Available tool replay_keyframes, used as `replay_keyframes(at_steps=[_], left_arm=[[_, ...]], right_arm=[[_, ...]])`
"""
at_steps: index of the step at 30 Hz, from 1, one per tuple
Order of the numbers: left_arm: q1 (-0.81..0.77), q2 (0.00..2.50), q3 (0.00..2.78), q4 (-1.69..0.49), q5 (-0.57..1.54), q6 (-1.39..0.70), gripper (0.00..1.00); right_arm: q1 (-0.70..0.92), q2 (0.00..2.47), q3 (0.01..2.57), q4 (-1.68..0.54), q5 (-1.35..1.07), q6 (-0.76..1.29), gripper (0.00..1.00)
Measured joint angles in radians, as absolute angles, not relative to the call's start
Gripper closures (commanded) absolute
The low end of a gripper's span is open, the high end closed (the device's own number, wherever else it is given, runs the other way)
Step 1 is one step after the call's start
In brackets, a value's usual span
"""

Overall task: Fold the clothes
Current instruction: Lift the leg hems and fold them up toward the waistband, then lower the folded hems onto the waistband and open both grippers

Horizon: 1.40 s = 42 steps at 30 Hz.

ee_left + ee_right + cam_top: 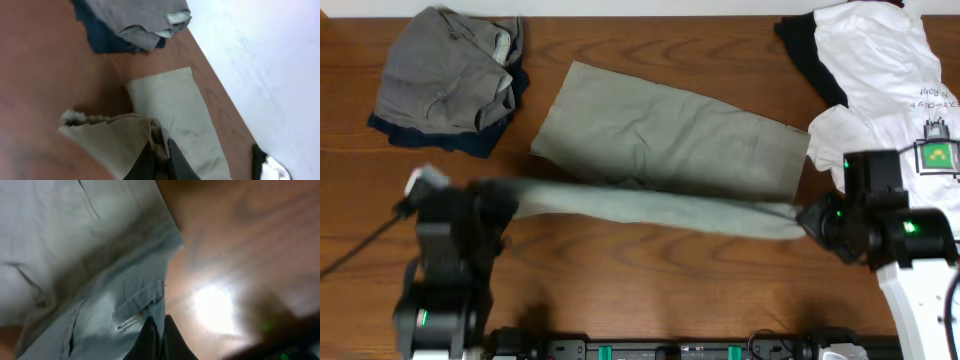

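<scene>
Next, my left gripper moves outward, then down beside the shorts' far corner by the grey pile, and releases the piece of cloth, as the shorts' far half lies flat.
The pale khaki-olive shorts (670,135) lie across the middle of the wooden table, their near edge lifted into a long band between the two grippers. My left gripper (505,205) is shut on the band's left end; in the left wrist view the fingers (161,150) pinch bunched khaki cloth (110,135). My right gripper (807,217) is shut on the right end; in the right wrist view the fingers (161,330) clamp the shorts' edge (130,305) by a pocket. A white T-shirt with green print (890,80) lies at the back right over a black garment (807,45).
A pile of grey (450,70) and dark navy (470,140) clothes sits at the back left, also showing in the left wrist view (135,20). Bare wood (650,280) lies in front of the shorts. The table's far edge meets a white surface (260,60).
</scene>
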State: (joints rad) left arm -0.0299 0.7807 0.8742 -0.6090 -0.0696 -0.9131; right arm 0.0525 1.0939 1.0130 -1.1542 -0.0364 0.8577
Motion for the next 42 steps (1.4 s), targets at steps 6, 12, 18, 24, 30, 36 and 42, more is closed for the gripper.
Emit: replay_keyframes(at_steps=[6, 12, 18, 24, 30, 36, 42], left_arm=[[-0.036, 1.065, 0.876, -0.317, -0.059, -0.866, 0.94], [-0.043, 1.292, 0.876, -0.050, -0.052, -0.836, 0.94], [-0.057, 1.459, 0.876, 0.171, -0.052, -0.824, 0.94], [-0.070, 1.586, 0.876, 0.397, -0.052, -0.813, 0.94], [-0.075, 1.692, 0.876, 0.586, -0.051, -0.810, 0.94], [-0.075, 1.788, 0.876, 0.708, -0.051, -0.809, 0.94], [-0.075, 1.849, 0.876, 0.737, -0.052, -0.807, 0.94]], right_arm=[[0.047, 1.243, 1.015, -0.946, -0.003, 0.853, 0.99], [0.025, 1.391, 1.015, -0.758, -0.003, 0.834, 0.99], [0.001, 1.496, 1.015, -0.590, -0.002, 0.794, 0.99], [-0.012, 1.551, 1.016, -0.455, 0.013, 0.773, 0.99], [-0.017, 1.624, 1.016, -0.360, 0.017, 0.768, 0.99], [-0.017, 1.722, 1.017, -0.262, 0.018, 0.768, 0.99], [-0.017, 1.785, 1.017, -0.189, 0.025, 0.768, 0.99]])
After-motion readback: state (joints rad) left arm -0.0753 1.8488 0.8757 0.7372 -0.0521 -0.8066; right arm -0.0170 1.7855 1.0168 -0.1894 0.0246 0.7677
